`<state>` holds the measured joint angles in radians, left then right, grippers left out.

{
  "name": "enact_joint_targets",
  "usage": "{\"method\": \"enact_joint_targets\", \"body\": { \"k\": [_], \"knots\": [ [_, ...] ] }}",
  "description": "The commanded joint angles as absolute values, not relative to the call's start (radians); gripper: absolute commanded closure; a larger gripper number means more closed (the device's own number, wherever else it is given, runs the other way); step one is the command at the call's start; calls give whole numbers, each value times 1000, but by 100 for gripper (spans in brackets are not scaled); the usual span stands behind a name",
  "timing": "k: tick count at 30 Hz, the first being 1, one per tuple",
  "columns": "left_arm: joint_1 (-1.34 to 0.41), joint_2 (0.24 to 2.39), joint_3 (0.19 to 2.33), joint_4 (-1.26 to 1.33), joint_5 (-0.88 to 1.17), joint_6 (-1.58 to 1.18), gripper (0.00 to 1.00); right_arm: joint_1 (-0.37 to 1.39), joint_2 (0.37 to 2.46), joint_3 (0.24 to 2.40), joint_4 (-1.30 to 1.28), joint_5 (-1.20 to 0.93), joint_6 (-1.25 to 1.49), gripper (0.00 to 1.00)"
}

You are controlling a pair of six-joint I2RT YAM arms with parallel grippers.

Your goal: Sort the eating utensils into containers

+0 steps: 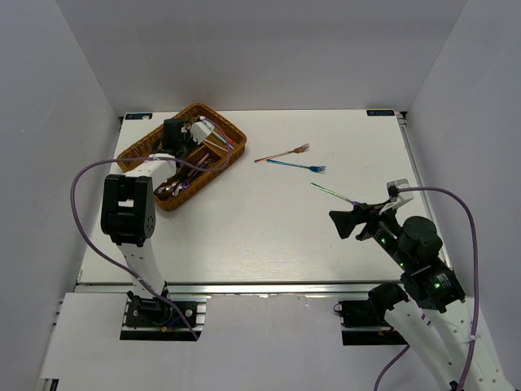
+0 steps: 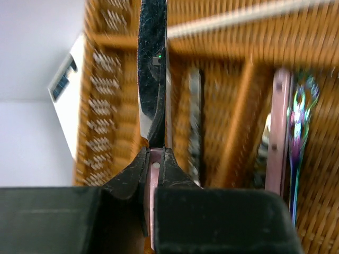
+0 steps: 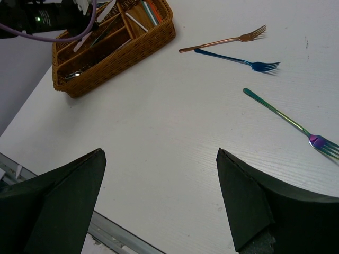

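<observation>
My left gripper will move back and down first to release the knife (image 2: 152, 79) in the tray's section with the dark handle, because the knife's blade sticks out over the tray's crosswise divider.
My left gripper (image 1: 174, 134) hangs over the brown wicker tray (image 1: 218, 171). In the left wrist view it (image 2: 154, 159) is shut on a knife (image 2: 152, 79) with a pink handle and a silver blade, held above a tray compartment (image 2: 233, 106). A pink handle (image 2: 279, 132) and an iridescent spoon (image 2: 299, 121) lie in the tray. Three forks lie on the table: rose-gold (image 1: 282, 153) (image 3: 222, 41), blue (image 1: 297, 165) (image 3: 233, 59) and green-purple (image 1: 332, 193) (image 3: 280, 116). My right gripper (image 1: 350, 221) (image 3: 159, 153) is open and empty, near the green-purple fork.
The tray (image 3: 114, 42) stands at the table's far left corner, with several utensils in its compartments. The table's near edge rail (image 3: 106, 233) runs just below my right gripper. White walls close in the table on three sides.
</observation>
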<state>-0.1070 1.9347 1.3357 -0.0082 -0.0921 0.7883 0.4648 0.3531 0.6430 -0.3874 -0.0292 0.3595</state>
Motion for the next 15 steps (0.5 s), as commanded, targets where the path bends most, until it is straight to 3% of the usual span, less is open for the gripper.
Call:
{"method": "enact_joint_targets", "body": {
  "k": [1, 9, 12, 15],
  "knots": [
    [-81, 1836, 1232, 57, -37, 781, 100, 463, 359, 641, -347, -25, 347, 11],
    [-26, 1799, 1137, 121, -23, 750, 100, 463, 364, 643, -345, -29, 348, 11],
    [-20, 1798, 1121, 155, -35, 733, 91, 462, 365, 641, -341, -29, 348, 11],
    [-18, 1830, 1149, 130, -40, 729, 92, 463, 371, 637, -337, -34, 348, 11]
  ]
}}
